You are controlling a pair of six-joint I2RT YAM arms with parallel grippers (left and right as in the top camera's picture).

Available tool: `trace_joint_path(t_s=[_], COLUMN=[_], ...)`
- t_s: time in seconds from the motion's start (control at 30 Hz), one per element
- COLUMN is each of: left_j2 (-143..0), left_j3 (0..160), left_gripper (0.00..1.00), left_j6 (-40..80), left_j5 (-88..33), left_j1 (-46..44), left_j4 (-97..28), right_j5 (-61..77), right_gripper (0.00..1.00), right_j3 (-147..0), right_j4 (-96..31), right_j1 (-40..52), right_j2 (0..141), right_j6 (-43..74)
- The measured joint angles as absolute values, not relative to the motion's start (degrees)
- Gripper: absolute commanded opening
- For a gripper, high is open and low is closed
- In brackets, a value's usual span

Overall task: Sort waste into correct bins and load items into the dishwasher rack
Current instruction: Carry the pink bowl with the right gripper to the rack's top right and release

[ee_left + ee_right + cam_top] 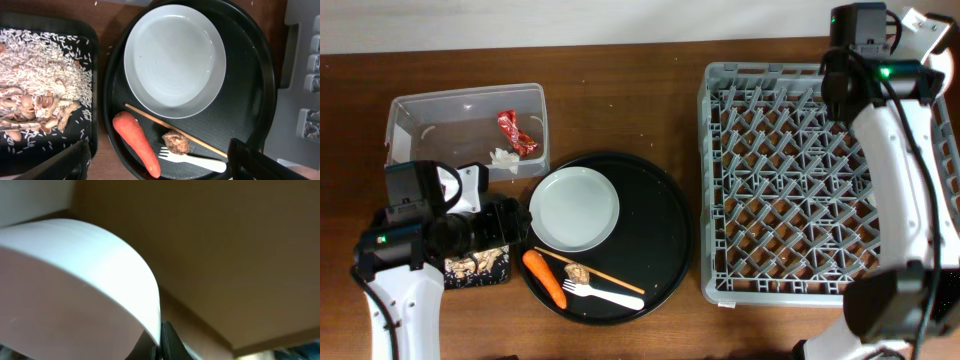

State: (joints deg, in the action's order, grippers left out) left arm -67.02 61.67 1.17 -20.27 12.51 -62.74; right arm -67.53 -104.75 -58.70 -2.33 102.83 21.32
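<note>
My right gripper moves down next and brings the white rounded dish, still hanging above the rack's far corner, down inside the grey rack's rim.
My left gripper is open and hangs high over the near edge of the round black tray, above the carrot, brown food scrap and white fork. One chopstick lies beside the white plate. The shallow black bin holds rice and peanuts and peanut shells. The clear tub holds the red wrapper and white tissue. My right gripper is shut on the thin rim of a white rounded dish, apparently the bowl, above the rack's far right corner.
The round tray sits between the two bins on the left and the grey rack on the right. My left arm covers part of the black bin. The right arm reaches across the rack's right side.
</note>
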Motion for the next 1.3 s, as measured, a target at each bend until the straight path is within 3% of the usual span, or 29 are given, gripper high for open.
trace_joint_path(t_s=[0.47, 1.3], left_j2=[-67.02, -67.02], left_j3=[61.67, 61.67], left_gripper=[0.87, 0.87], left_j6=[1.17, 1.17], left_j5=[-20.27, -20.27], left_j1=[12.53, 12.53], left_j4=[-62.74, -61.91], right_j5=[-71.88, -64.29], right_gripper=[0.04, 0.05], right_j3=[-104.73, -104.66], right_j4=[-52.97, -55.75], right_j1=[-9.65, -8.38], right_j2=[121.97, 123.81], right_j6=[20.78, 21.19])
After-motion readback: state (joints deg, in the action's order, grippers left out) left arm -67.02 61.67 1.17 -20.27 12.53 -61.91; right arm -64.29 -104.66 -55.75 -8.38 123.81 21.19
